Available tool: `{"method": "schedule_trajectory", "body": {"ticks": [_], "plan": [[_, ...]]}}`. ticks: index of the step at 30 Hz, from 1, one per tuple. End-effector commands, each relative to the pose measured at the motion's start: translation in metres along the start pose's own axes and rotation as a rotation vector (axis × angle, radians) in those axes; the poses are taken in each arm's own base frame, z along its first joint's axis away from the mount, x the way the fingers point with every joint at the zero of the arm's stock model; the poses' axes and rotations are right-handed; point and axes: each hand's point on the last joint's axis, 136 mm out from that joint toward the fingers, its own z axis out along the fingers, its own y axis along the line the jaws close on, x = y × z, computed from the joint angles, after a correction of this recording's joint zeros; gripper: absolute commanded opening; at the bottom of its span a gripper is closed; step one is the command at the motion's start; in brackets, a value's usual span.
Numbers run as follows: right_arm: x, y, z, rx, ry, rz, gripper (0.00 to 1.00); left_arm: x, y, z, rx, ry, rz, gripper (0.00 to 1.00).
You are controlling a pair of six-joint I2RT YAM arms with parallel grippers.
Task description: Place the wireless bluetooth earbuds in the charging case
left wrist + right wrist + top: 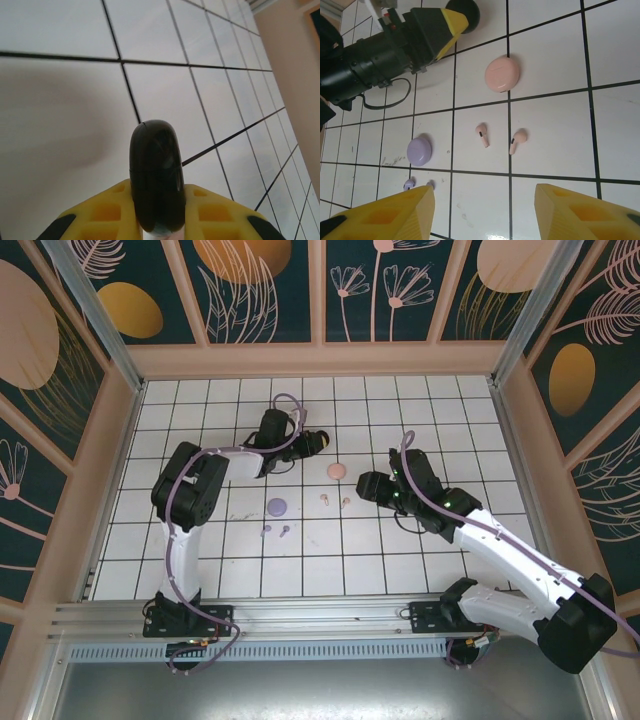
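Observation:
Next, my left gripper lowers a little toward the floor and releases the case there, because only bare tiles lie beneath the black charging case (321, 440).
A glossy black charging case (155, 175) is clamped between the yellow fingers of my left gripper (156, 217), which is shut on it just above the tiles; from above, the case (321, 440) sits at the tip of the left gripper (310, 440). Two pale pink earbuds (482, 135) (518, 141) lie side by side on the floor, ahead of my open right gripper (485, 215), whose jaws hold nothing. Beyond them rests a closed pink case (502, 74). To the left lie a closed lilac case (419, 151) and two lilac earbuds (409, 184) (430, 185).
The white tiled floor (450, 420) is boxed in by beige-framed walls (320, 360) with dark patterned panels. In the right wrist view the left arm (375, 55) reaches across the top left corner. Open tiles stretch to the right of the pink earbuds.

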Motion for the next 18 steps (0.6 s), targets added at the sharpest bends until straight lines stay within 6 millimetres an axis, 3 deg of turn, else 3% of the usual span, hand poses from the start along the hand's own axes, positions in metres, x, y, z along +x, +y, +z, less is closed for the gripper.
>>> {"method": "schedule_trajectory", "body": {"ticks": [1, 8, 14, 18], "plan": [[-0.011, 0.015, -0.013, -0.048, -0.028, -0.028, 0.57, 0.01, 0.017, 0.008, -0.072, 0.054, -0.093, 0.07], [-0.015, 0.019, -0.022, -0.047, -0.027, -0.051, 0.61, 0.019, 0.037, 0.017, -0.145, 0.102, -0.155, 0.19], [-0.02, 0.024, -0.03, -0.047, -0.029, -0.077, 0.64, 0.012, 0.04, 0.012, -0.183, 0.08, -0.149, 0.4], [-0.023, 0.026, -0.033, -0.046, -0.032, -0.083, 0.66, 0.004, 0.043, 0.004, -0.214, 0.065, -0.127, 0.47]]}}
